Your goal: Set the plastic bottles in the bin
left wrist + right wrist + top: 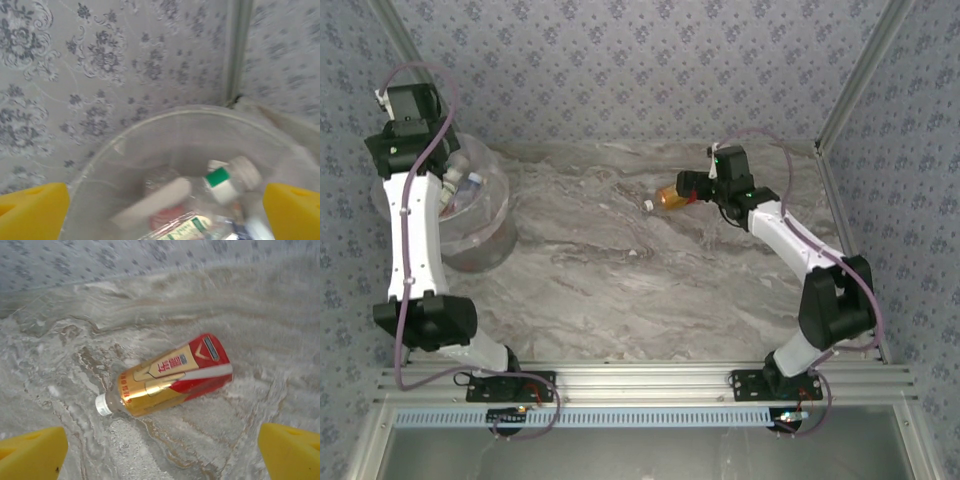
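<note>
My right gripper will next turn and go down onto the red base end [691, 197] [210, 362] of the plastic bottle, with its fingers on both sides of the bottle, because the bottle lies lengthwise across the opening between the fingers.
The bin [496, 232], round and translucent, stands at the table's far left with several plastic bottles inside. My left gripper [409, 142] hangs over it. In the left wrist view the left gripper [165, 216] is open above the bin's rim [150, 121], over a green-and-white labelled bottle [227, 181] and a blurred whitish bottle [156, 202]. An amber-filled bottle [670, 196] with a red and gold label lies on its side at the table's middle back, cap to the left. My right gripper [694, 186] hovers at its right end. The right gripper [162, 452] is open, over the right end of that bottle [172, 377].
The grey marbled table [620, 285] stretches between the two arms. Patterned walls close the back and both sides, with a metal post [852, 88] at the back right. An aluminium rail [650, 380] carrying the arm bases runs along the near edge.
</note>
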